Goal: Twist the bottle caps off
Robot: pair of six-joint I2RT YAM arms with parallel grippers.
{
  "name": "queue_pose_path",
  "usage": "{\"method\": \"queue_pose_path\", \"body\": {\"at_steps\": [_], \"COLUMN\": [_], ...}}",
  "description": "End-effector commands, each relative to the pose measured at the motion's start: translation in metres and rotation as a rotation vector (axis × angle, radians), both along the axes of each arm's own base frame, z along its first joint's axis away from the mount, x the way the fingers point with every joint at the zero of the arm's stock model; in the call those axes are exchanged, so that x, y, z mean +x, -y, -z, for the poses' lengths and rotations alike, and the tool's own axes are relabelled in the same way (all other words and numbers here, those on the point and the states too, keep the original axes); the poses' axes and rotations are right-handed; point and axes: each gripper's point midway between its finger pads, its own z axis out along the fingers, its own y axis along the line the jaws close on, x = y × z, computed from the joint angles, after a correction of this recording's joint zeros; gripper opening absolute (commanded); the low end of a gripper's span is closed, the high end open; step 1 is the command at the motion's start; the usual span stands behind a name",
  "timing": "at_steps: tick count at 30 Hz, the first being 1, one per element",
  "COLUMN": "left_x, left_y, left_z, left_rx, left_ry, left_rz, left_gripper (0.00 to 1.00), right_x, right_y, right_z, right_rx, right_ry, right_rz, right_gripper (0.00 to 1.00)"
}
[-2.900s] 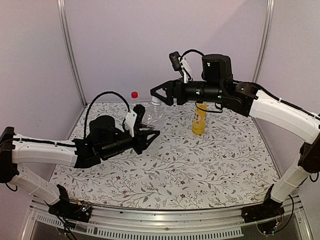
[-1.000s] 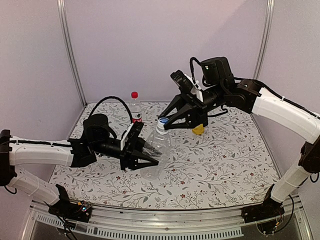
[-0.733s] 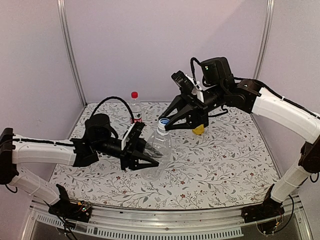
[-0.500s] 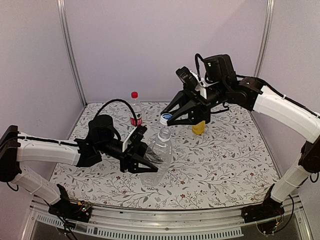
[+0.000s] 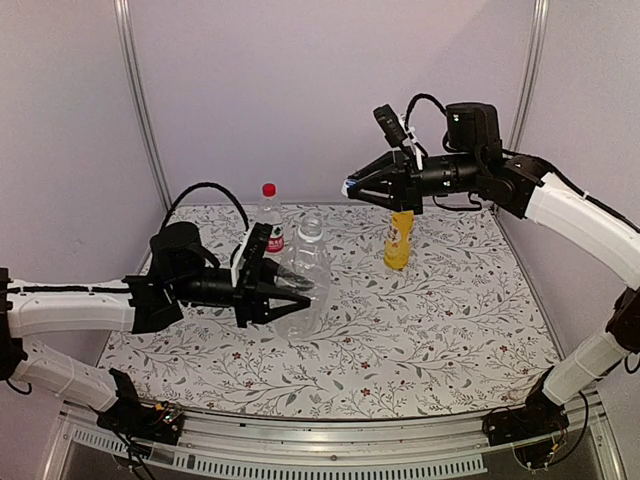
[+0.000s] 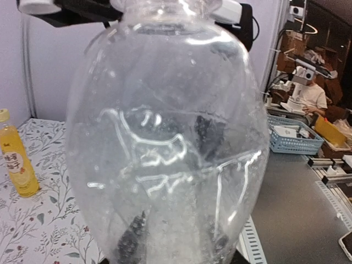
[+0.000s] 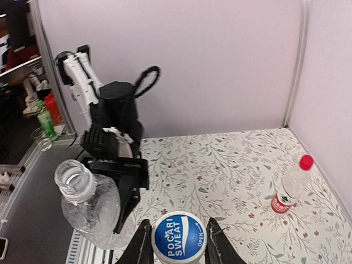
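Observation:
My right gripper will tilt down next. Then it will lower the blue cap (image 7: 178,239) onto the cover in front of the yellow-orange bottle.
My left gripper (image 5: 300,293) is shut on the belly of the clear unlabelled bottle (image 5: 303,275), which stands nearly upright with its neck (image 5: 311,228) open. That bottle (image 6: 165,137) fills the left wrist view. My right gripper (image 5: 352,188), raised above and to the right of it, is shut on the blue cap (image 7: 178,239), held clear of the bottle (image 7: 91,212). The yellow-orange bottle (image 5: 398,240) stands under the right gripper, yellow cap (image 6: 4,114) on. At the back left stands the labelled bottle (image 5: 270,222) with its red cap (image 5: 268,189) on.
The floral table cover (image 5: 450,320) runs to a metal rail (image 5: 320,445) at the near edge. Pale walls with upright metal posts (image 5: 140,110) close in the back and sides. The left arm (image 5: 80,305) lies low across the left half.
The right gripper has lifted the blue cap off the clear bottle's neck and carried it up and to the right. The left gripper has drawn the bottle slightly left and more upright.

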Motion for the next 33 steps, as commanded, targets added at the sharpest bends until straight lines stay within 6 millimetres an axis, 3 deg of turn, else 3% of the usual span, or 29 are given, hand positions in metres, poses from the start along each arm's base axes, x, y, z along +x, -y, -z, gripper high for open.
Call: {"method": "queue_pose_path", "body": {"at_steps": [1,2,4,5,9,14,19,24,33], "left_x": [0.052,0.058,0.071,0.079,0.101,0.102,0.102,0.104,0.118], "left_y": [-0.027,-0.032,-0.042,-0.048,-0.065,-0.064,-0.062,-0.062,-0.063], "left_z": [-0.002,-0.006,-0.011,-0.013,-0.012,-0.01,-0.007,-0.001,0.012], "left_rx": [0.025,0.016,0.009,0.01,0.035,0.041,0.048,0.069,0.102], "left_ry": [0.038,0.043,0.041,0.04,0.041,0.038,0.027,0.031,0.033], "left_rz": [-0.375,-0.426,-0.526,-0.585,-0.749,-0.75,-0.741,-0.749,-0.812], "left_gripper": [0.33,0.33,0.34,0.34,0.35,0.35,0.36,0.36,0.39], "right_x": [0.063,0.068,0.079,0.084,0.099,0.116,0.125,0.115,0.086], "right_y": [0.033,0.039,0.047,0.052,0.068,0.081,0.081,0.089,0.11], "right_z": [0.019,0.023,0.051,0.074,0.135,0.204,0.261,0.311,0.358], "right_rx": [-0.009,-0.008,-0.044,-0.075,-0.149,-0.265,-0.348,-0.439,-0.489], "right_ry": [-0.079,-0.079,-0.113,-0.141,-0.204,-0.251,-0.292,-0.352,-0.451], "right_rz": [0.438,0.486,0.573,0.617,0.759,0.871,0.89,0.901,0.915], "right_gripper": [0.19,0.19,0.19,0.19,0.2,0.21,0.21,0.21,0.22]}}
